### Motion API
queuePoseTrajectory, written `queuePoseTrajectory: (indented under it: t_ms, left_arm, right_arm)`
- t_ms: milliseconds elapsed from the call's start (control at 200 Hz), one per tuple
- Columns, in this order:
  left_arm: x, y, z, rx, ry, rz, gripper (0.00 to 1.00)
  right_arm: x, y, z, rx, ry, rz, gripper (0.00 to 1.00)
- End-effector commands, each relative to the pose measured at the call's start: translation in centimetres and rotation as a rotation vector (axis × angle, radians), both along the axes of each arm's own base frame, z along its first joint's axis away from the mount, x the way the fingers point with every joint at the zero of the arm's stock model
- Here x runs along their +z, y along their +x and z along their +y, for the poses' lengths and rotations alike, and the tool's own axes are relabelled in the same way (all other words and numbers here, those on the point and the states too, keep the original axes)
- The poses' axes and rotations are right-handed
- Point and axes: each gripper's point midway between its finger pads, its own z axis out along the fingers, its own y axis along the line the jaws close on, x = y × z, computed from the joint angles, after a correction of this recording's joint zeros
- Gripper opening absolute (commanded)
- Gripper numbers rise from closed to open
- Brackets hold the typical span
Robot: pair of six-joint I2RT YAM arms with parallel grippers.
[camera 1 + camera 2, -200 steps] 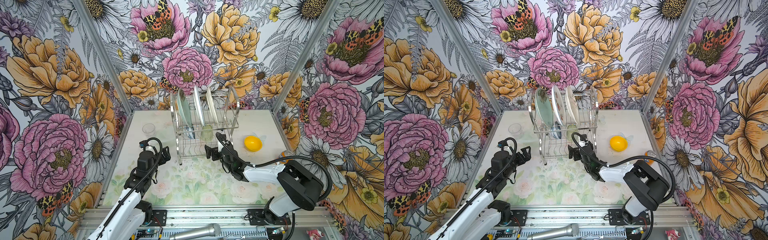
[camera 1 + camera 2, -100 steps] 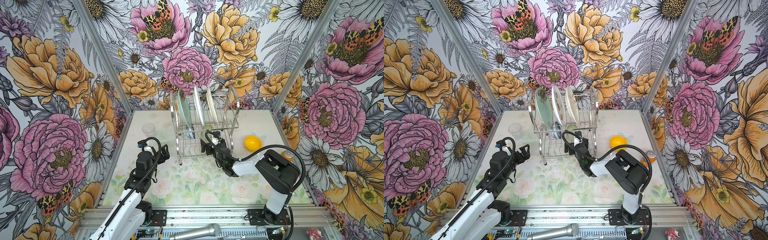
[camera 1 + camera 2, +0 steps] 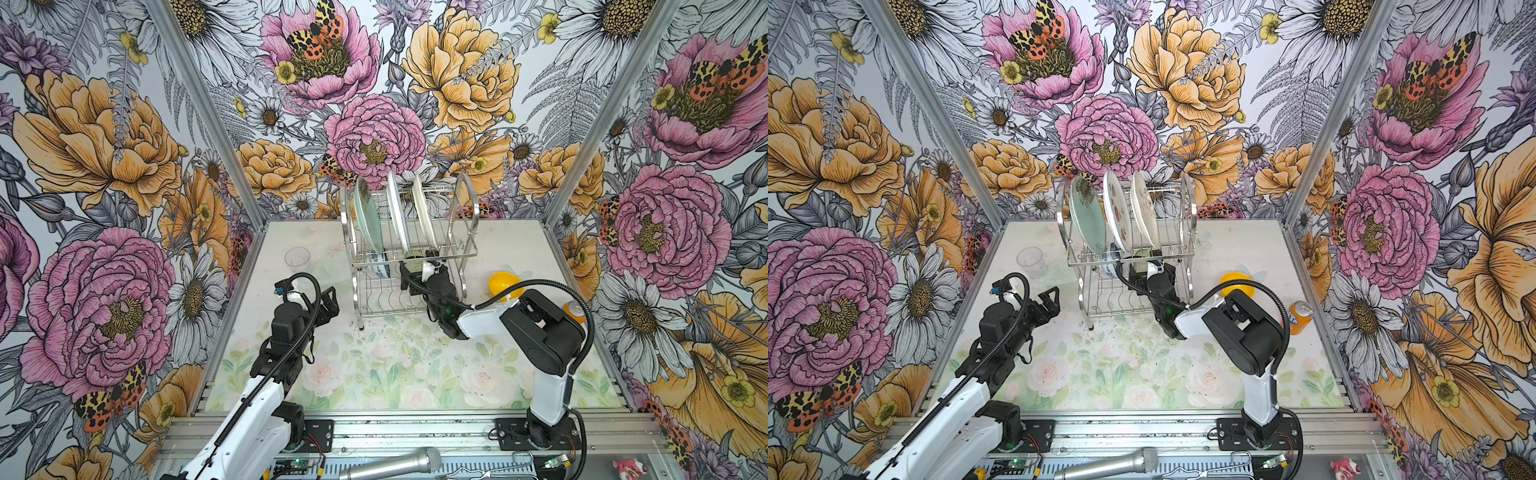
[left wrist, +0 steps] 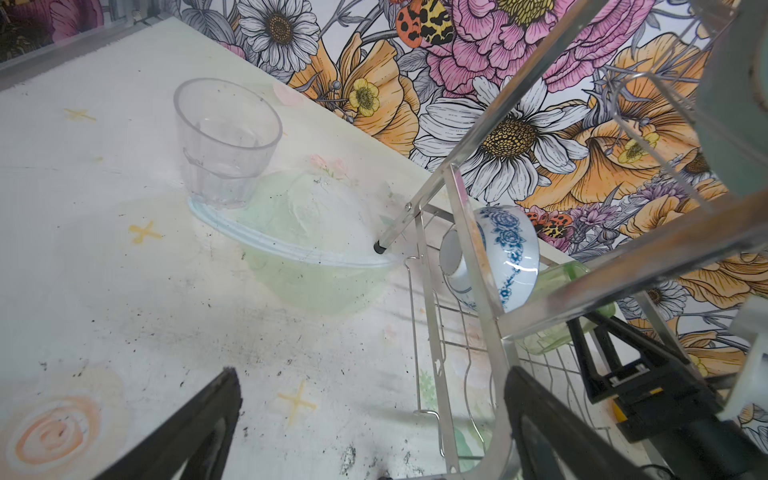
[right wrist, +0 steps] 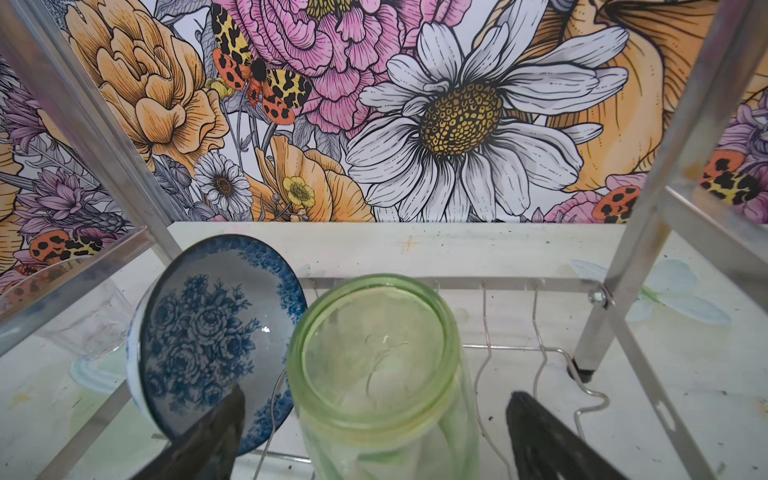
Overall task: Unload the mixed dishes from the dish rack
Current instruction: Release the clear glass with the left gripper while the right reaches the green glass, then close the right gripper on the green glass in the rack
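Next, my right gripper eases its fingers outward around the tumbler's body [image 3: 1141, 260] [image 5: 388, 428] and closes, since the body lies just outward, in line with the gap between them.
The dish rack [image 3: 467, 208] stands at the back middle of the table. A pale green plate [image 3: 368, 220], a white plate [image 3: 397, 216] and a cream plate [image 3: 424, 216] stand upright in its upper shelf. On the lower tier, a blue-and-white bowl [image 5: 208, 345] leans on edge beside a green tumbler [image 5: 374, 357]. My right gripper [image 5: 376, 395] is inside the lower tier. It is open, one finger on each side of the tumbler, not touching it. My left gripper [image 3: 332, 302] hangs open and empty just left of the rack. The clear glass [image 3: 297, 257] and yellow bowl [image 3: 503, 284] stand on the table.
An orange soda can [image 3: 1298, 316] stands by the right wall, behind my right arm's elbow. The rack's steel posts [image 4: 478, 257] and upper shelf close in around my right gripper. Floral walls enclose the table on three sides.
My right gripper has pushed forward into the rack's lower tier until its fingers flank the green tumbler, and the elbow has swung in. My left arm has barely shifted.
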Motion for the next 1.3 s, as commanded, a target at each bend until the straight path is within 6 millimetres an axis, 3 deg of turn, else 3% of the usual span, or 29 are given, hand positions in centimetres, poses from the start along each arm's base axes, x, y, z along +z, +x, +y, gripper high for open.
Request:
queuePoseTrajectory:
  t_ms: [0,410,741,1296]
  left_arm:
    - [-0.2,0.2,0.0,-0.007,-0.040,-0.012,0.99]
    - [-0.3,0.7,-0.5,-0.034,-0.093,-0.019,0.99]
    - [-0.3,0.5,-0.3,-0.026,-0.099,-0.030,0.99]
    - [-0.6,0.2,0.0,-0.008,-0.098,-0.017,0.99]
  right_arm:
    - [0.2,1.0,0.7,0.025,-0.004,-0.003,1.00]
    - [0.0,2.0,1.3,0.039,-0.059,0.010,0.96]
    - [0.1,2.3,1.3,0.042,-0.065,0.004,0.74]
    - [3.1,0.7,1.6,0.078,-0.027,-0.049,0.65]
